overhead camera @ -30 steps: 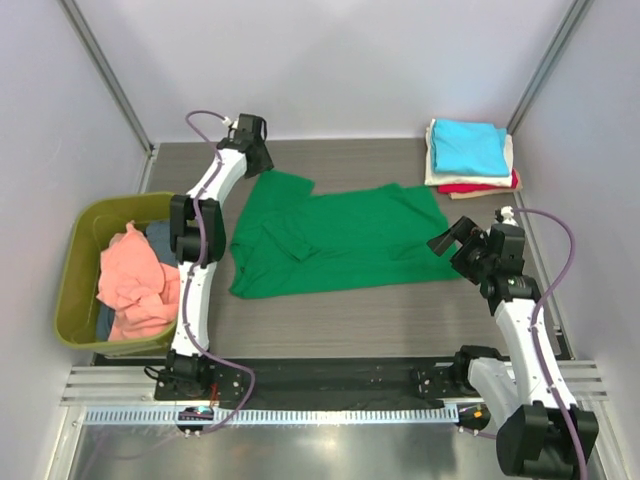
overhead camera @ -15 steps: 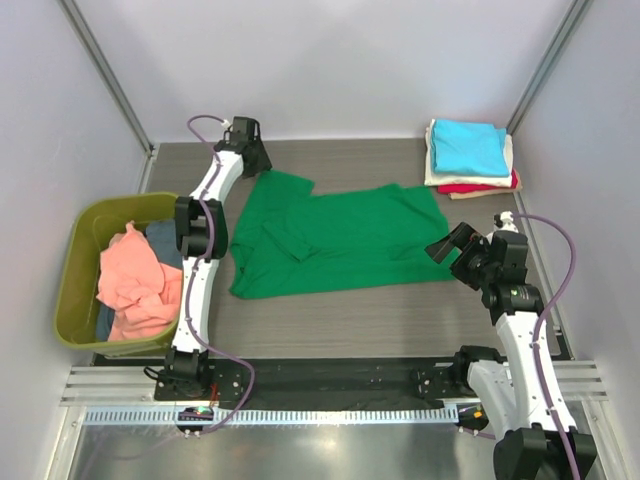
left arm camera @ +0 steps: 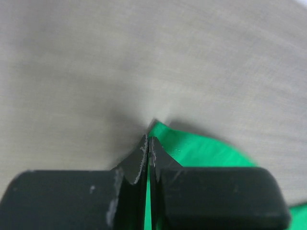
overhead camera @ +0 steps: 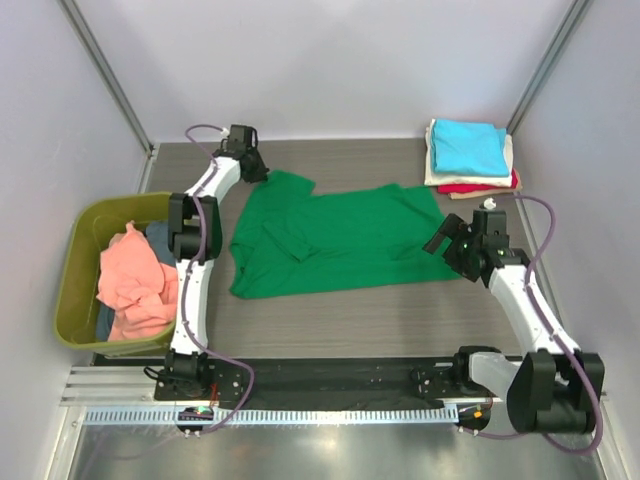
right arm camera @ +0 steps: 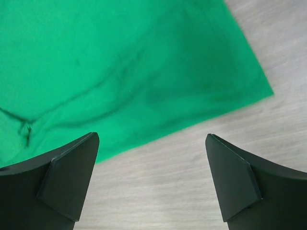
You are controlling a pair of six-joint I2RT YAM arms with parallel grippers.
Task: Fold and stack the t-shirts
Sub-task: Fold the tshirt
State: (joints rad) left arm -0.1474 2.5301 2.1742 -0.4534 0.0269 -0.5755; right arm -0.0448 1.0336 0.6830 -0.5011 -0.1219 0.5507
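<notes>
My left gripper already holds one far corner, so my right gripper will swing outward and down onto the green t-shirt's free far corner [overhead camera: 426,191] beside the folded stack.
A bright green t-shirt [overhead camera: 340,235] lies spread flat across the middle of the table. My left gripper [overhead camera: 256,168] is at its far left corner, shut on that corner. In the left wrist view, green cloth [left arm camera: 201,151] shows in the thin slit between the closed jaws of the left gripper [left arm camera: 149,141]. My right gripper [overhead camera: 441,243] hangs wide open at the shirt's right edge. In the right wrist view the right gripper [right arm camera: 151,137] stands over the near right hem of the shirt [right arm camera: 120,62], holding nothing. Folded shirts are stacked at the back right: cyan [overhead camera: 468,145] on cream [overhead camera: 432,172] on red [overhead camera: 470,187].
An olive-green tub [overhead camera: 75,290] stands at the left edge beside the left arm. It holds a crumpled salmon-pink shirt [overhead camera: 135,285] and a dark blue-grey one [overhead camera: 160,236]. Walls close in the table at the back and on both sides.
The left gripper has dropped to the shirt's far left corner and shut on it. The right gripper has come down a little at the shirt's right edge, still open.
</notes>
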